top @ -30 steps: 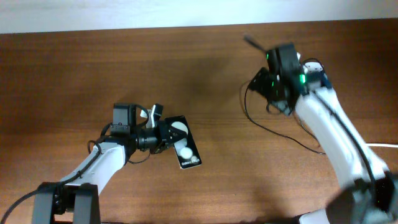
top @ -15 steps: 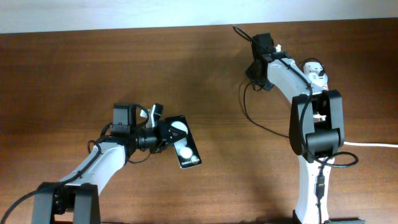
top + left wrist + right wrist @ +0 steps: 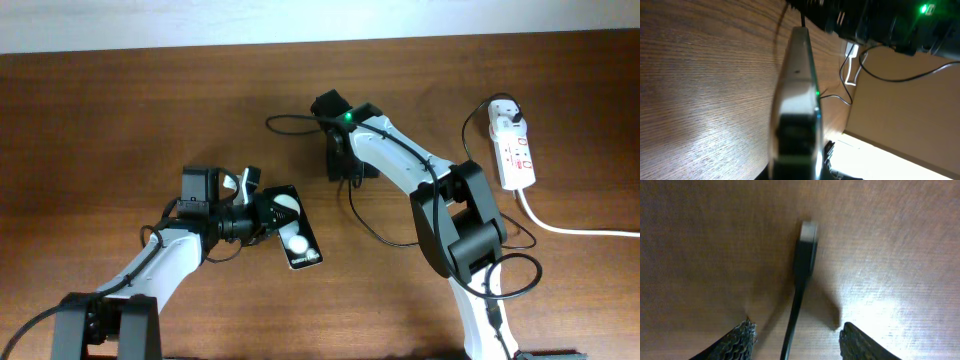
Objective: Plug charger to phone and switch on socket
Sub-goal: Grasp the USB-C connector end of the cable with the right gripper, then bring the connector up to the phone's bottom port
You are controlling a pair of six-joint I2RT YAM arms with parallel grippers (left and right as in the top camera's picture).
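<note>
I should next keep my right gripper low, move it slightly along the charger's cable toward the connector and close behind that, since the cable already runs between my open fingers.
My left gripper is shut on the phone, a black slab with two white round patches, held left of the table's middle. The left wrist view shows the phone edge-on between the jaws. My right gripper is at the table's middle, just right of the phone. Its fingers are apart, and the charger's black cable with its connector tip runs between them. The cable loops over the table to the white adapter, which sits on the socket at the far right.
The socket's thick white cord runs off the right edge. Loose loops of the black cable lie around the right arm's base. A pale wall edge bounds the far side of the table.
My right arm has swung from the far right to the table's middle and the cable has come leftward with it, which uncovers the socket. My left arm and the phone have not moved.
</note>
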